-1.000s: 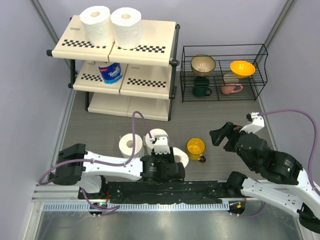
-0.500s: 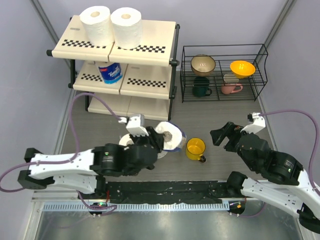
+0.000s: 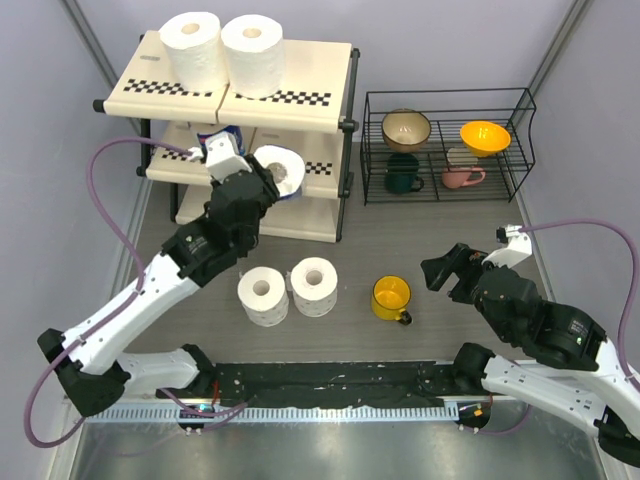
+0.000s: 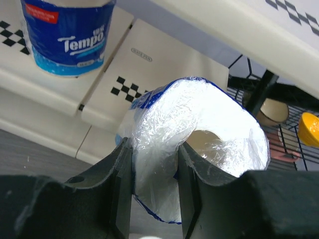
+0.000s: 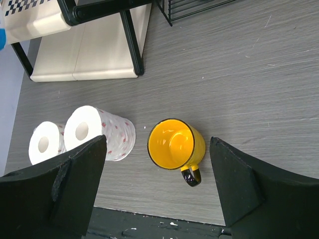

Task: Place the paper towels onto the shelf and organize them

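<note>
My left gripper should next move outward under the top board, onto the middle board's bare space beside the standing blue-wrapped roll.
My left gripper [image 3: 262, 180] is shut on a blue-wrapped paper towel roll [image 3: 281, 171], one finger inside its core, one outside; it shows close up in the left wrist view [image 4: 199, 144]. I hold it in front of the shelf's [image 3: 300, 170] middle board. Another blue-wrapped roll [image 4: 67, 35] stands on that board, mostly hidden behind my arm in the top view. Two bare white rolls [image 3: 193, 45] [image 3: 254, 50] stand on the top board. Two more white rolls [image 3: 262, 295] [image 3: 314, 285] stand on the table. My right gripper [image 3: 447, 272] is open and empty above the table.
A yellow mug [image 3: 391, 297] stands on the table right of the two rolls, below my right gripper [image 5: 157, 189]. A black wire rack [image 3: 447, 145] with bowls and mugs stands right of the shelf. Grey walls close in both sides.
My left arm lifted the wrapped roll from near the table's front and carried it back and left up to the shelf's middle board. The right arm has not moved.
</note>
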